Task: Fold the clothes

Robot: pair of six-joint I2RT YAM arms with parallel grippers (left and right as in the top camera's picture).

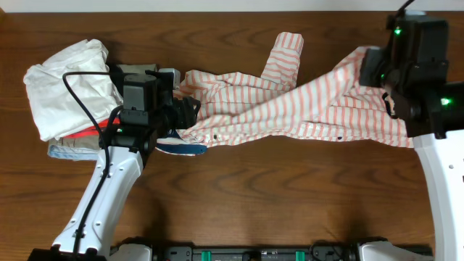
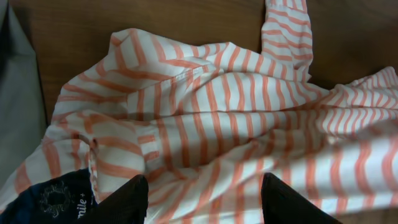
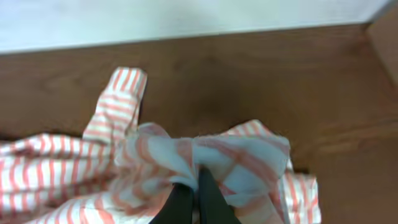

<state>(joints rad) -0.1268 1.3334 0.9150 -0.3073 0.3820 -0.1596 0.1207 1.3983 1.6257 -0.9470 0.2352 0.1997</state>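
My right gripper moves down next toward the shirt's striped end on the tabletop below it and releases the pinched fold there, because the fold hangs raised.
The clothes are a coral-and-white striped shirt [image 1: 290,105], lying crumpled across the wooden table from left of centre to the far right, with one sleeve [image 1: 284,58] pointing toward the back. My left gripper [image 1: 187,114] hangs open just over the shirt's left end. In the left wrist view its two dark fingers [image 2: 138,199] stand wide apart over the striped cloth [image 2: 217,112]. My right gripper [image 1: 382,76] is shut on the shirt's right end. In the right wrist view the gripper [image 3: 194,177] pinches a bunched fold of the fabric [image 3: 242,155].
A pile of other garments lies at the left: a white one [image 1: 65,83] on top, with red, khaki and pale blue layers [image 1: 72,148] below. A dark blue printed piece [image 1: 181,147] pokes out under the shirt's left edge. Bare table [image 1: 254,203] runs along the front.
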